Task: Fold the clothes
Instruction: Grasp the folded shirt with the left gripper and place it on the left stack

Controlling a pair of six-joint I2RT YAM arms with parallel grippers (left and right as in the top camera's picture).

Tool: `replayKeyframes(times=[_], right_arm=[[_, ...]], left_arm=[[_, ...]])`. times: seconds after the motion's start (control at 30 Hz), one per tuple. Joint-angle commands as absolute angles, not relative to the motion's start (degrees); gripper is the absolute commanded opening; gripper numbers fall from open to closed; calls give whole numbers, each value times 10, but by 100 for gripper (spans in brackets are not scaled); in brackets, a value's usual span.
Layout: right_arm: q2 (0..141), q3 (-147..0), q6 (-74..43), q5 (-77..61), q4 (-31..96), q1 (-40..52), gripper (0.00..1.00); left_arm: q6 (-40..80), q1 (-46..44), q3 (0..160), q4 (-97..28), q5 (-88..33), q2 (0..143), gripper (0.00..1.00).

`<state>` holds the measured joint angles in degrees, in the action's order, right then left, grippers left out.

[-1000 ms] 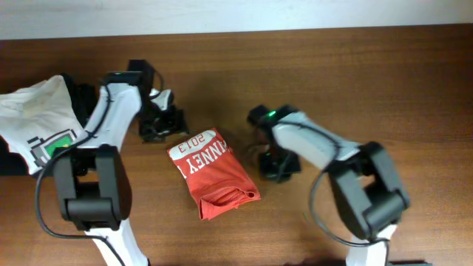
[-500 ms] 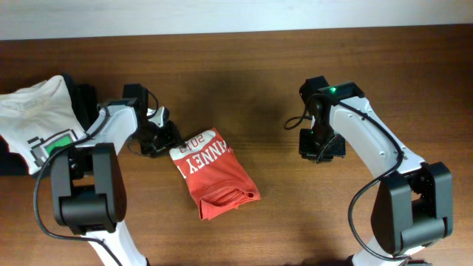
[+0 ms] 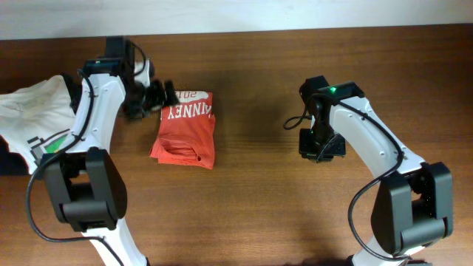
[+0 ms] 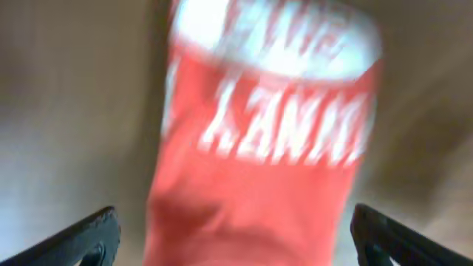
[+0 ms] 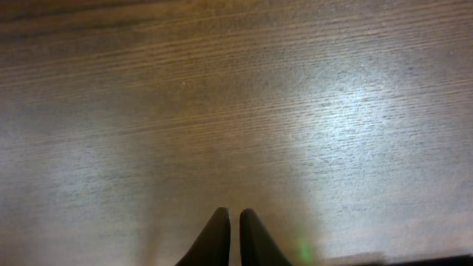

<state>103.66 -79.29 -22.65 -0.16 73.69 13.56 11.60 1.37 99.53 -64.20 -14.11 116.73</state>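
Note:
The orange-red shirt already lies compactly folded, so the robot's left gripper should next move back and down onto the bundle's side edge point(image 3: 161, 135) point(image 4: 160, 214) nearest the white T-shirt.
The orange-red T-shirt point(image 3: 185, 130) lies folded in a compact bundle on the wooden table point(image 3: 259, 199), with white block letters and "2013" at its far end. My left gripper point(image 3: 162, 95) is at the bundle's far left corner. In the blurred left wrist view the shirt point(image 4: 273, 148) fills the gap between my left gripper's point(image 4: 235, 220) jaws, which stand wide apart. My right gripper point(image 3: 319, 148) hovers over bare wood well to the right of the shirt. In the right wrist view the right gripper point(image 5: 234, 216) is shut and empty.
A white T-shirt with a green pixel graphic point(image 3: 38, 117) lies at the left edge, over dark folded garments point(image 3: 9, 159). The table's back edge meets a pale wall point(image 3: 236, 15).
The shirt bundle has moved back and left and turned slightly, lettered end still toward the back. The left gripper moved up with it. The right arm first swung right, then stayed still.

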Motion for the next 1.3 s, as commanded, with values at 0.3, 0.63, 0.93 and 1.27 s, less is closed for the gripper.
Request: replayKeyframes(times=[0.3,0.63,0.93,1.27], right_arm=[[1028,-798,-227,8,740,134,11],[1028,-798,-227,8,742,134,11],[1028,-798,-227,7,742,134,11],[1028,-798,-227,7,751,134,11]], left_arm=[[76,16,709,-471,-304,1170,76],[68,45,962,-655,-119,1105,0],[67,186,1275,-724,62,1092,0],[67,354,1275,-642,-88,1136,0]])
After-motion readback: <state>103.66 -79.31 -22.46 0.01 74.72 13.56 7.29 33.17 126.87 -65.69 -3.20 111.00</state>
